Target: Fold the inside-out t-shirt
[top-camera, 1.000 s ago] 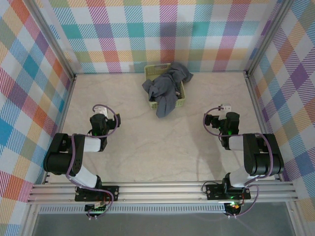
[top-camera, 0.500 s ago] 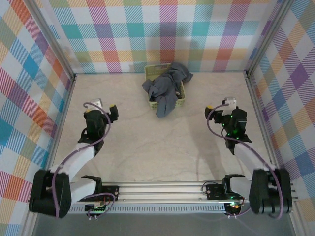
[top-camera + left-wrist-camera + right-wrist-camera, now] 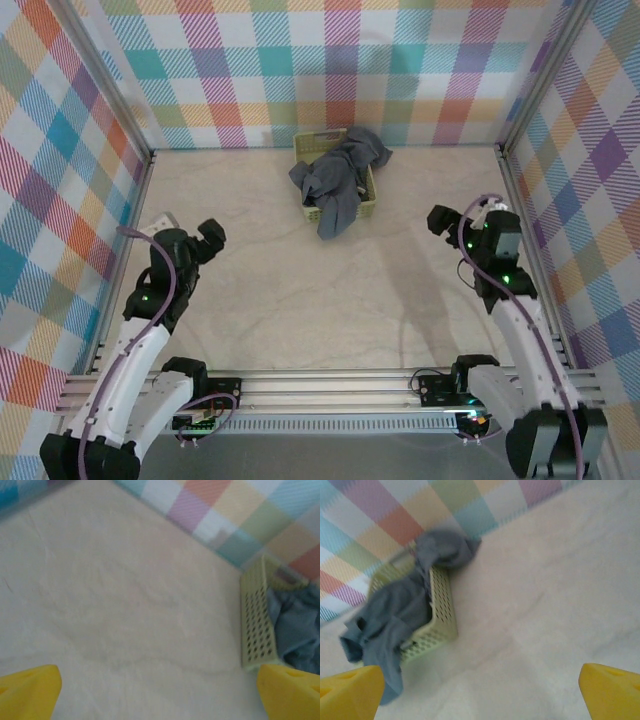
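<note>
The robot should bring its open right gripper outward and over the mesh basket, then down onto the middle of the crumpled t-shirt [image 3: 334,180], since the cloth is heaped there.
The slate-grey t-shirt [image 3: 338,180] lies crumpled in a lime-green mesh basket [image 3: 368,208] at the back middle of the table, spilling over its front and right rims. The right wrist view has the t-shirt [image 3: 395,615] draped over the basket [image 3: 442,610]; the left wrist view catches a part of the t-shirt [image 3: 295,630] behind the basket wall [image 3: 256,625]. My left gripper [image 3: 212,236] hangs open at mid-left, well away from the basket. My right gripper [image 3: 440,222] is open at mid-right, also apart from it. Yellow fingertips [image 3: 30,690] [image 3: 610,690] stand wide with nothing between them.
Plaid walls [image 3: 330,70] enclose the beige table [image 3: 300,290] on three sides. Metal rails [image 3: 330,385] run along the near edge by the arm bases.
Both arms have unfolded and risen. The left gripper has swung outward to the left and the right gripper outward to the right. The t-shirt and basket have not moved.
</note>
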